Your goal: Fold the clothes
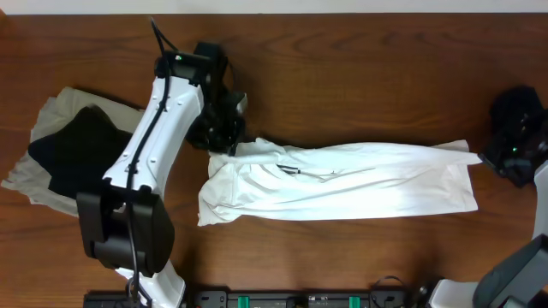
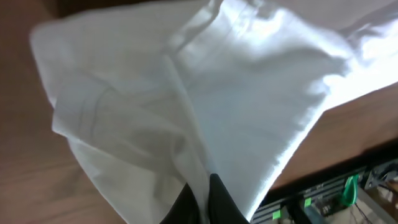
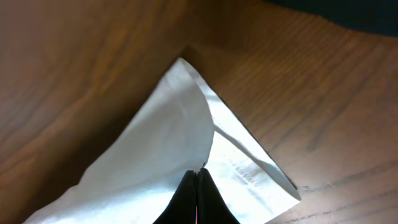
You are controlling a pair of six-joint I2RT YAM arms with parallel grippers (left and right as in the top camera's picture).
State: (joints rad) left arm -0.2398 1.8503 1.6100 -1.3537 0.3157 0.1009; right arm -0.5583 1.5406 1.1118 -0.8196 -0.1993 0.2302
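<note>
My left gripper moves back toward the bar next, over the white garment's lower layer (image 1: 229,178), and lets go of the garment's pinched corner, since that layer lies back of the corner.
A large thin white garment (image 1: 342,184) lies stretched left to right across the middle of the wooden table (image 1: 360,77). My left gripper (image 1: 229,144) is shut on its upper left corner; in the left wrist view the jaws (image 2: 200,191) pinch a fold of the white fabric (image 2: 236,93). My right gripper (image 1: 490,158) is at the garment's right end, and in the right wrist view its jaws (image 3: 198,178) are shut on the edge of a raised white corner (image 3: 155,168). No green tag shows.
A beige garment (image 1: 51,111) with a black garment (image 1: 81,145) on it lies in a heap at the table's left side. A dark rail with green parts (image 2: 351,190) runs along the table's front edge.
</note>
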